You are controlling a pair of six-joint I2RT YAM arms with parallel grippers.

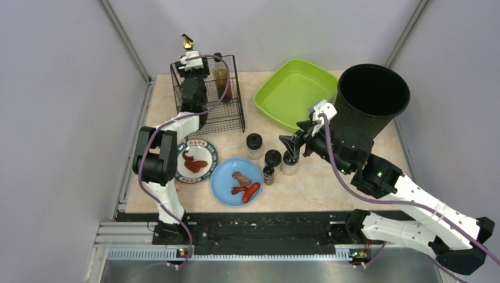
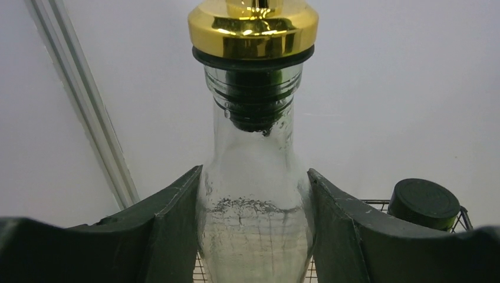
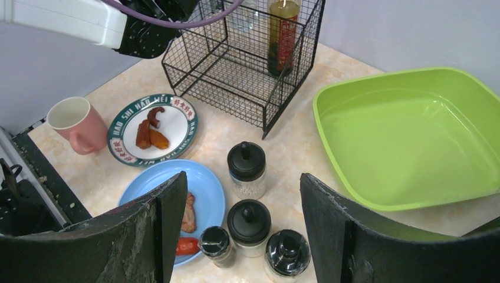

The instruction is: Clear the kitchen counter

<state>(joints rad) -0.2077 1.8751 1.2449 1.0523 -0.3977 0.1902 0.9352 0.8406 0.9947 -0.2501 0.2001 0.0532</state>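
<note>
I will next lower the clear glass bottle (image 2: pixel 253 236) with my left gripper from above the wire rack into the free space beside the oil bottle, then release it.
The beige marbled kitchen counter (image 1: pixel 330 177) carries several black-lidded spice jars (image 1: pixel 272 159), a blue plate (image 1: pixel 231 187) with sausage and meat, and a patterned plate (image 1: pixel 207 154) with food. My left gripper (image 1: pixel 190 59) is at the wire rack (image 1: pixel 227 112) at the back left. In the left wrist view my left gripper (image 2: pixel 255 171) is shut on a clear glass bottle (image 2: pixel 253 236) with a gold cap (image 2: pixel 253 26), held upright. My right gripper (image 1: pixel 292 144) hovers just above the jars (image 3: pixel 249 223). In the right wrist view my right gripper (image 3: pixel 243 175) is open and empty.
A dark oil bottle (image 1: pixel 221 76) stands in the rack. A green basin (image 1: pixel 295 91) and a tall black bin (image 1: pixel 371 97) stand at the back right. A pink mug (image 3: pixel 73 124) sits left of the patterned plate (image 3: pixel 177 127). A black rail (image 1: pixel 253 227) runs along the near edge.
</note>
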